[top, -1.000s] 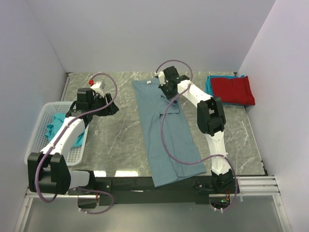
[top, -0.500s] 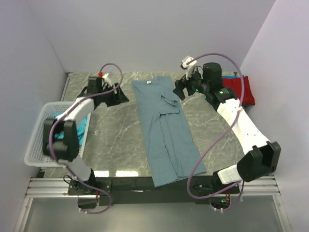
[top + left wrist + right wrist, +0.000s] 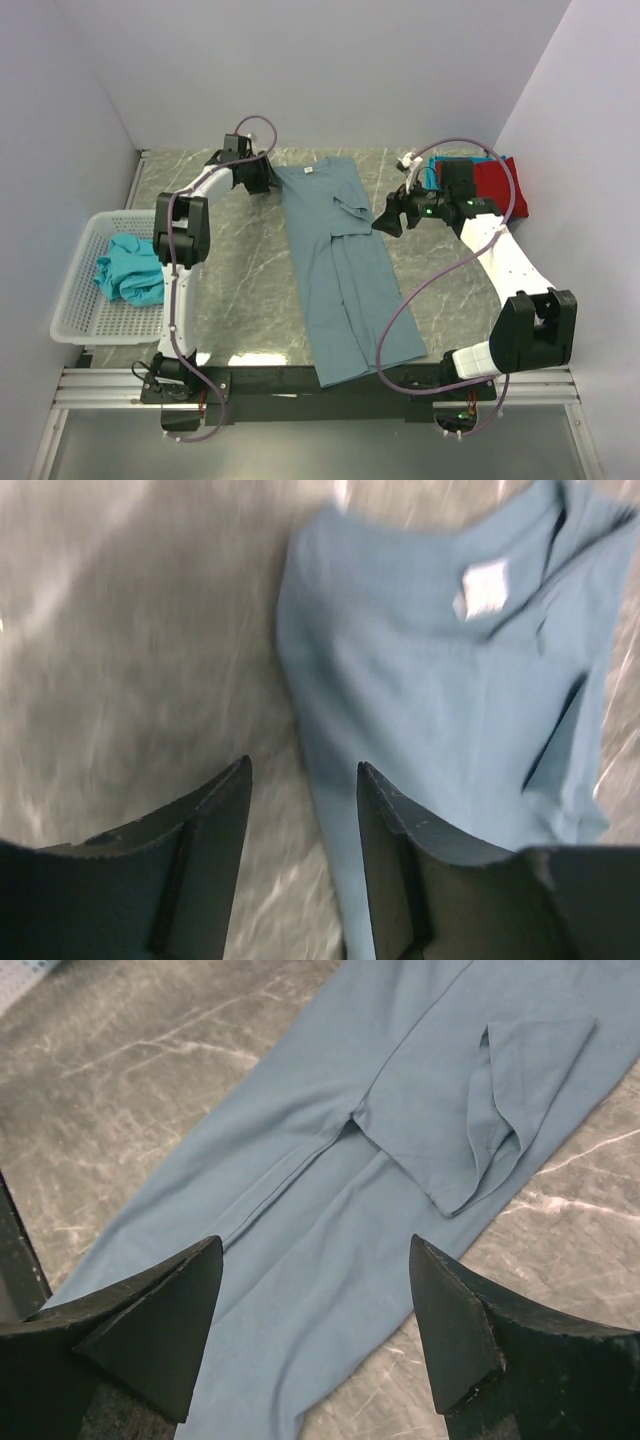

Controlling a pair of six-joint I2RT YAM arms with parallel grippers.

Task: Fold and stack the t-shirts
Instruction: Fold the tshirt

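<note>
Next, my right gripper moves back and down onto the hem corner on the folded-sleeve side.
A large slate blue-grey t-shirt (image 3: 340, 270) lies flat in the middle of the table, folded lengthwise into a long strip with its collar at the far end. Its right sleeve (image 3: 500, 1100) is turned in over the body. My left gripper (image 3: 268, 183) hovers at the far left corner by the collar, jaws open over the shirt's left edge (image 3: 303, 772), holding nothing. My right gripper (image 3: 383, 225) is open wide well above the shirt's right edge (image 3: 315, 1250), near the folded sleeve. A folded red t-shirt (image 3: 497, 185) lies on a teal one (image 3: 435, 177) at the back right.
A white basket (image 3: 72, 295) at the left holds a crumpled teal t-shirt (image 3: 128, 272). A white label (image 3: 485, 585) shows inside the blue shirt's collar. Grey walls close the back and sides, and a metal rail (image 3: 320, 385) runs along the near edge.
My right gripper let go of the shirt's far end, opened and drew back to its right edge. The left arm swung from the basket side across to the collar corner.
</note>
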